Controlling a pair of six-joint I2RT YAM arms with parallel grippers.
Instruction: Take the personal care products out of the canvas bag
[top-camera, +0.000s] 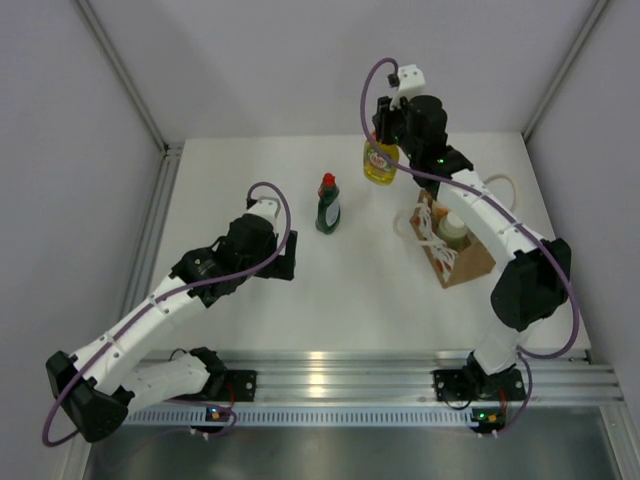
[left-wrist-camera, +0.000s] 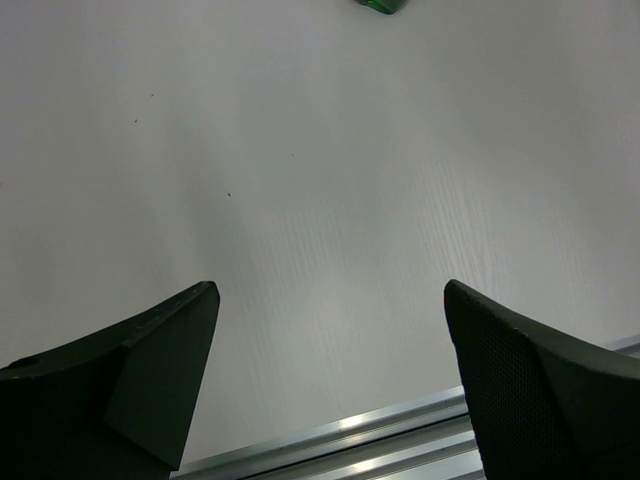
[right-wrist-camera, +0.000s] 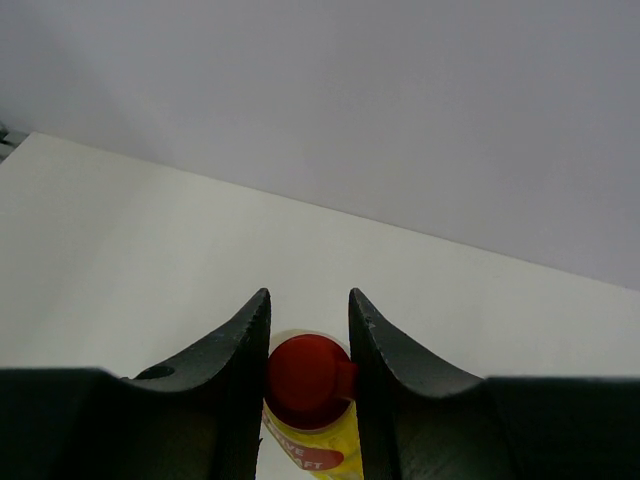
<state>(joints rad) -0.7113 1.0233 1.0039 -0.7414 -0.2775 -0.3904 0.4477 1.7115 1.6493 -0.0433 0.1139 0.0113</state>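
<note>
The right gripper moves straight down next to release the red cap, since bare table beside the dark green bottle lies below my fingers.
My right gripper is shut on the red cap of the yellow-green bottle and holds it upright near the table's far side. The same bottle hangs below the fingers in the right wrist view. The dark green bottle with a red cap stands upright on the table, left of the yellow-green one. The canvas bag with white rope handles stands at the right, with a cream cylinder showing inside. My left gripper is open and empty over bare table. The peach pump bottle is partly hidden in the bag.
The white table has grey walls at the back and sides. A metal rail runs along the near edge and also shows in the left wrist view. A corner of the dark green bottle shows at the top of that view.
</note>
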